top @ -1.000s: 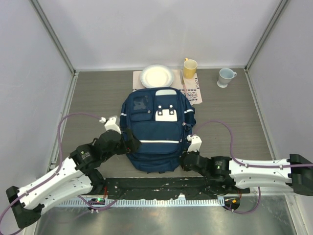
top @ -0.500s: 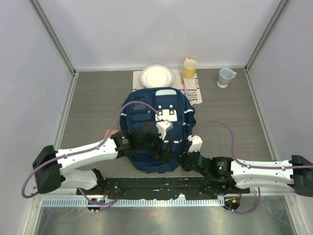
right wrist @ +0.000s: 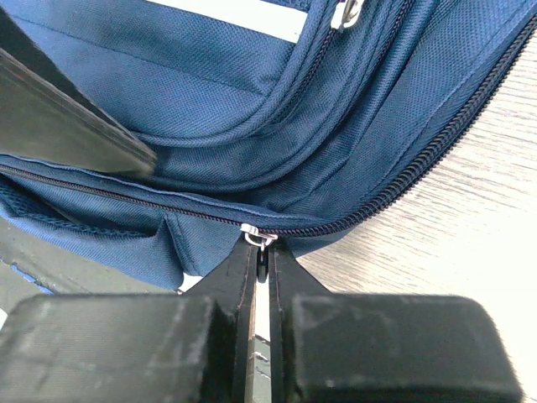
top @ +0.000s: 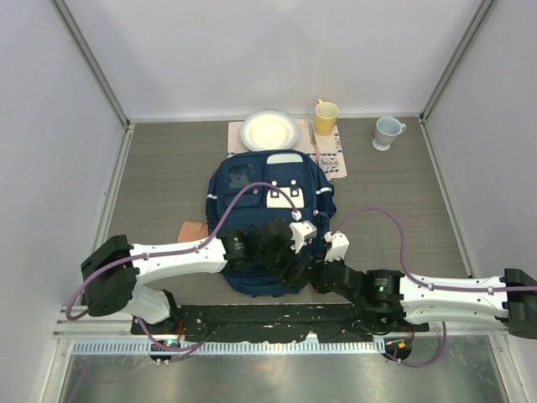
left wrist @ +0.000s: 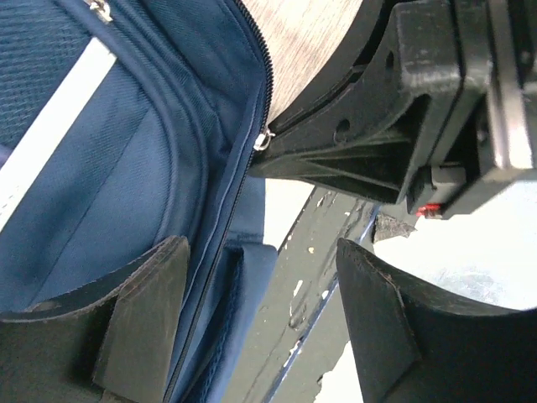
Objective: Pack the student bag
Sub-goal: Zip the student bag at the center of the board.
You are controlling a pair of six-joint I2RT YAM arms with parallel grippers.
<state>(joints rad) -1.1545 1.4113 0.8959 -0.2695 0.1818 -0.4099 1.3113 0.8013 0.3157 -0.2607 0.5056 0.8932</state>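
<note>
I will next pull the zipper pull (right wrist: 258,236) in my right gripper outward along the black zipper track (right wrist: 456,133) and then let it go, because that track continues outward of the gripper.
The student bag (top: 268,210), navy with white stripes, lies flat in the middle of the table. My right gripper (right wrist: 262,256) is shut on a small metal zipper pull (right wrist: 258,236) at the bag's near right edge. This pull (left wrist: 264,138) also shows in the left wrist view, pinched by the right gripper's black fingers (left wrist: 336,151). My left arm reaches across the bag's near part. Its gripper (left wrist: 260,311) stands open just beside the right gripper (top: 317,277), over the bag's bottom edge, with one finger (left wrist: 143,319) above the fabric and nothing held.
Behind the bag lie a white plate (top: 269,130), a yellow cup (top: 325,116) and a patterned cloth (top: 334,158). A pale blue mug (top: 387,132) stands at the back right. A small orange item (top: 193,231) lies left of the bag. A black rail (top: 268,323) lines the near edge.
My left arm has swung from the bag's left side across its near part to the right gripper, and its jaws have narrowed a little. The right gripper has stayed on the zipper pull.
</note>
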